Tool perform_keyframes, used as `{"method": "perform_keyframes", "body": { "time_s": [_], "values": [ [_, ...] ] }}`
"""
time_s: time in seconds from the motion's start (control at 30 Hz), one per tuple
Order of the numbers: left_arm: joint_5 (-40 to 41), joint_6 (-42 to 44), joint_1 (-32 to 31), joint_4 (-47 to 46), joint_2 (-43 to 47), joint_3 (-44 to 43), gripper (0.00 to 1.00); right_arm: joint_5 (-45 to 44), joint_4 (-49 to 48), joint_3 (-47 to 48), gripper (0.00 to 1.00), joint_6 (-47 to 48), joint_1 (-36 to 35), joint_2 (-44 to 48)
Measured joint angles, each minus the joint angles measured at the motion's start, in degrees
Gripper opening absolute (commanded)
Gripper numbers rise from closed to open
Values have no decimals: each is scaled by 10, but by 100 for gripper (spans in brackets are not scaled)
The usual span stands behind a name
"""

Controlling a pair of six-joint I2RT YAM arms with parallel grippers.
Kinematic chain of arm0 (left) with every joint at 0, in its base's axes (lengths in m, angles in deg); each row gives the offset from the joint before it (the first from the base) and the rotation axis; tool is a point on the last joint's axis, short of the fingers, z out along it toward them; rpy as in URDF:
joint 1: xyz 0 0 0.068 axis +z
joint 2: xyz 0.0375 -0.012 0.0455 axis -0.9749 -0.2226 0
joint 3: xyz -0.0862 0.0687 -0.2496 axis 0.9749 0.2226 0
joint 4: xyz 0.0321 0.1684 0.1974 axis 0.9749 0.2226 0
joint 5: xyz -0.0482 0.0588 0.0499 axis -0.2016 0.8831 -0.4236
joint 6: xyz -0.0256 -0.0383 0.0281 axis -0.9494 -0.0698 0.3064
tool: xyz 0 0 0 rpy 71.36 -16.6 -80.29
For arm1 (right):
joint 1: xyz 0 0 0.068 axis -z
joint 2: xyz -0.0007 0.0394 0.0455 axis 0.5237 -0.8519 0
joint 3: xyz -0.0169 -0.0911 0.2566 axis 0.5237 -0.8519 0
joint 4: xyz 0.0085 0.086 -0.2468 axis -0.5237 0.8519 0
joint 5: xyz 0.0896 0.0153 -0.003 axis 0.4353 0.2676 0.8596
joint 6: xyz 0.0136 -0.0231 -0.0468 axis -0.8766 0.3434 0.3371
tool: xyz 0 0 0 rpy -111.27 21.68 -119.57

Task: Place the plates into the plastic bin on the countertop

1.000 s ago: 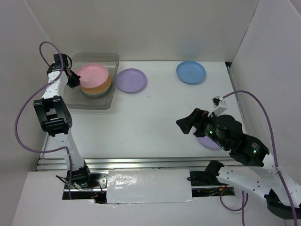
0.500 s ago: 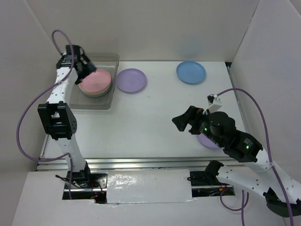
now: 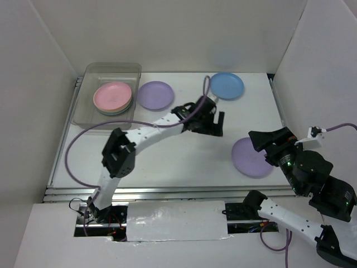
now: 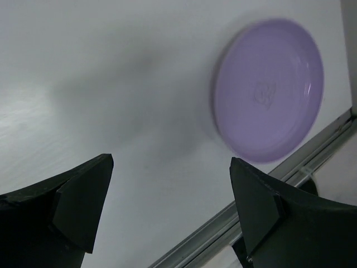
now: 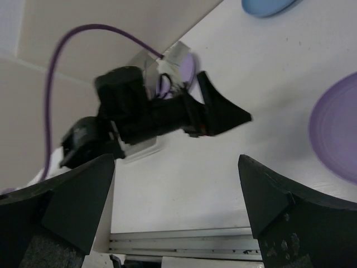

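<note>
The left gripper will next lower to the front lilac plate, onto the plate's rim that faces the bin.
The clear plastic bin [image 3: 89, 114] stands at the back left of the white countertop [image 3: 167, 156] and holds a stack of plates with a pink plate [image 3: 112, 96] on top. A lilac plate [image 3: 155, 95] lies just right of the bin, and a blue plate [image 3: 226, 85] lies at the back right. Another lilac plate [image 3: 252, 157] [image 4: 268, 89] [image 5: 337, 134] lies near the front right. My left gripper [image 3: 219, 125] [image 4: 170, 190] hangs open and empty over the middle of the countertop, left of that plate. My right gripper [image 3: 262, 142] [image 5: 175, 195] is open and empty at that plate's right side.
White walls close in the back and both sides. A metal rail [image 3: 167, 192] [image 4: 251, 206] runs along the near edge. The left arm [image 3: 145, 131] stretches across the middle, its purple cable [image 3: 75, 162] looping to the left. The right wrist view shows the left gripper [image 5: 223, 114] ahead.
My left gripper has left the bin, where the pink plate now lies on the stack, and swung right to the table's middle. My right gripper has drawn back right, uncovering the near lilac plate.
</note>
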Motion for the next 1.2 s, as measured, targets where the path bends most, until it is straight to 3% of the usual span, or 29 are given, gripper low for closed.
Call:
{"method": "perform_keyframes", "body": {
  "time_s": [0.2,0.4,0.5,0.7,0.77,0.87,1.03,1.2],
  "values": [
    [-29,-19,-72,-32,-152,-88,99,-13,44,11,100,-5,2,33],
    [-39,-45,-81,-66,-219,-112,95,7,56,16,100,12,3,33],
    [-36,-51,-80,-75,-235,-141,84,17,56,14,100,19,3,33],
    [19,-59,-87,-51,-272,-191,39,31,52,6,100,32,3,37],
    [43,-56,-94,-35,-275,-199,31,33,52,6,100,34,3,39],
    [74,-61,-106,-23,-278,-201,0,35,51,6,100,38,3,39],
    [124,-77,-117,-31,-260,-176,0,42,50,6,100,44,3,39],
    [152,-101,-87,-27,-124,4,0,48,42,2,100,46,3,42]
  ]
}}
